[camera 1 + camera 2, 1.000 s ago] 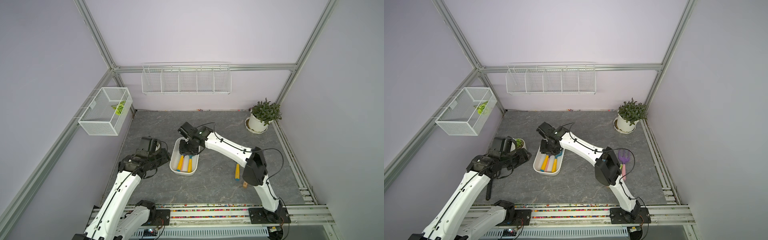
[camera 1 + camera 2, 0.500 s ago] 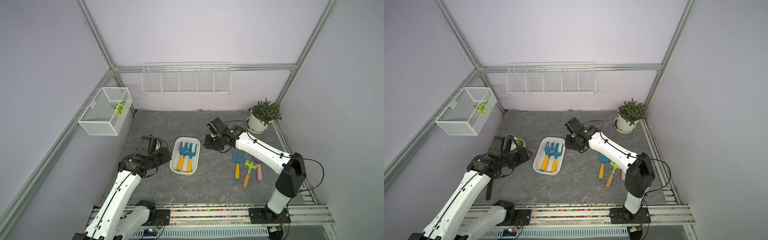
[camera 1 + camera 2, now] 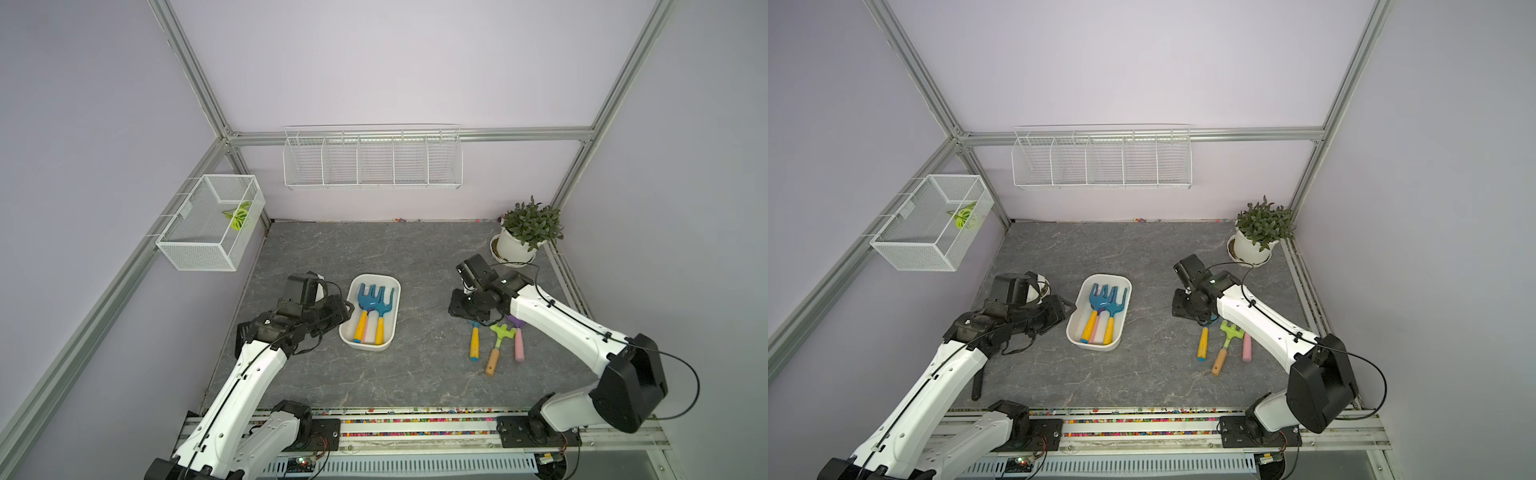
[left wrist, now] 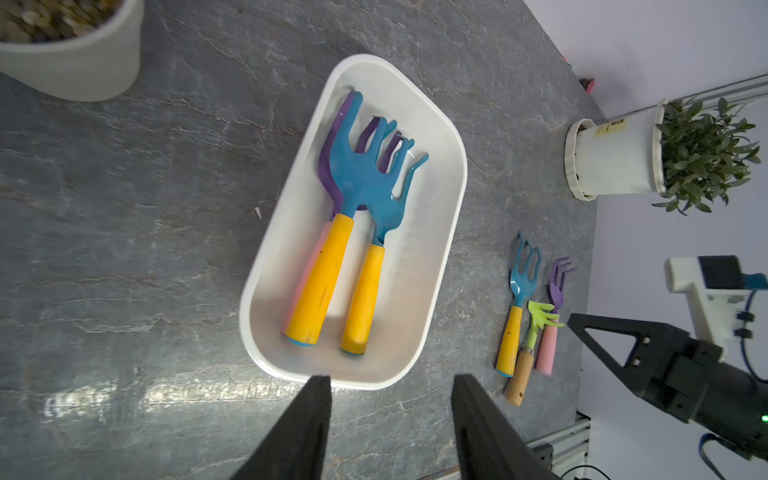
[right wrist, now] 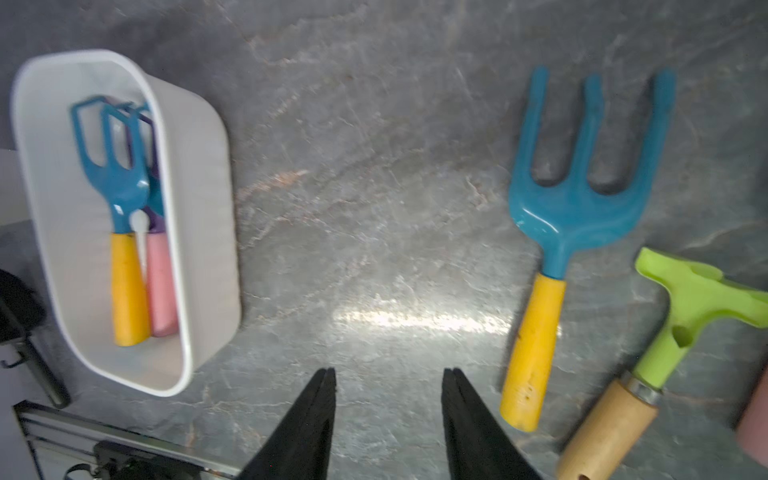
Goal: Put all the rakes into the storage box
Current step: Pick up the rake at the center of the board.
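Note:
My right gripper shifts toward the green rake next and lowers its open fingers astride the blue rake's yellow handle [image 3: 474, 344] [image 5: 533, 348] to close, since it lies below, that way.
The storage box [image 3: 365, 348] [image 3: 1076, 330] is a shallow white tub at mid-table. In it lie two blue rakes with yellow handles [image 4: 332, 232] on top of a purple one with a pink handle. Three more rakes lie side by side on the table to the right: blue and yellow [image 5: 552, 232] [image 3: 474, 340], green with a wooden handle [image 5: 690, 299] [image 3: 496, 349], purple and pink [image 3: 518, 345]. My right gripper [image 5: 388, 370] [image 3: 459, 307] hovers open and empty over bare table, just beside the blue rake's handle. My left gripper [image 4: 392, 376] [image 3: 347, 309] stands open and empty at the box's left side.
A potted plant [image 3: 525, 235] stands at the back right. A white pot [image 4: 75, 54] sits by my left arm. A wire-mesh basket [image 3: 208, 224] hangs on the left wall and a long wire rack [image 3: 372, 162] on the back wall. A rail [image 3: 415, 419] runs along the front edge.
My right arm has swung from over the storage box rightward to the loose rakes, with its jaws a little wider. The left arm has barely moved.

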`<state>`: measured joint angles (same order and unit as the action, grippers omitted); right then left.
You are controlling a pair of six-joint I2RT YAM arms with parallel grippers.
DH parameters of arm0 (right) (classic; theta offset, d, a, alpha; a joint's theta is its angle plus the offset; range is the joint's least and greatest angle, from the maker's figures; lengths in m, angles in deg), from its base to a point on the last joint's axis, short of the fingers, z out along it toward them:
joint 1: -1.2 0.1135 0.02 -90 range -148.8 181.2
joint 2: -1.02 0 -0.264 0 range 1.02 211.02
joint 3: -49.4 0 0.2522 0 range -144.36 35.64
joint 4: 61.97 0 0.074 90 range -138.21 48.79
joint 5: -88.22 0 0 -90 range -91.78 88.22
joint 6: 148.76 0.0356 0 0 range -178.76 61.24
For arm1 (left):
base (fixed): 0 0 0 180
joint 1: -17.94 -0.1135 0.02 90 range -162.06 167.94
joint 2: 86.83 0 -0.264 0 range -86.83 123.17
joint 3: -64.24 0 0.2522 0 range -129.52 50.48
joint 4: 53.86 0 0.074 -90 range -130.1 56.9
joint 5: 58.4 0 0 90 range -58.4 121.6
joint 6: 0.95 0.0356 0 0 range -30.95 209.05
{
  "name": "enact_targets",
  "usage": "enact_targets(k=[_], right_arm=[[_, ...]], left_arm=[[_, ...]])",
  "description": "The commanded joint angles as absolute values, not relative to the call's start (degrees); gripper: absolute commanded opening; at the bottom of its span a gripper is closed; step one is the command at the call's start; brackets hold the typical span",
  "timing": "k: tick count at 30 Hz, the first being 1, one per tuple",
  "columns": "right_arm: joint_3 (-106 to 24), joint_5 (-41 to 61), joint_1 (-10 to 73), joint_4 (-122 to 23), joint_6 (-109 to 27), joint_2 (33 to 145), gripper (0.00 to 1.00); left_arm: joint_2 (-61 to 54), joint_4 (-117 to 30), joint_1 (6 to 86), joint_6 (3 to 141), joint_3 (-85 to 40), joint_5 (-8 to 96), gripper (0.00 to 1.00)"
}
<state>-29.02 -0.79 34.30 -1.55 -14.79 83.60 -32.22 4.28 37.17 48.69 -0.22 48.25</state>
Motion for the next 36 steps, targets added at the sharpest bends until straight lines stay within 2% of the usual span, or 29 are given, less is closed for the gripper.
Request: enact_targets(k=[1,7,15,29,36], right_arm=[[-25.6,-5.0,33.7,2.7,-16.1,81.0,0.47],[-20.1,-6.6,32.6,3.5,-16.0,79.7,0.47],[-15.0,-6.4,30.7,1.4,-15.5,80.7,0.47],[-15.8,-5.6,30.6,-1.9,-16.5,87.6,0.46],[-17.3,-4.6,30.6,-3.4,-16.8,92.5,0.41]], left_arm=[[-31.8,0.3,39.9,46.2,1.3,48.9,0.52],[-29.0,-4.0,43.1,43.2,3.7,50.7,0.51],[-27.7,-5.3,43.3,43.2,2.9,50.8,0.51],[-26.2,-5.0,43.3,43.9,1.8,50.6,0.51],[-26.8,-3.6,43.3,44.3,1.1,49.6,0.51]])
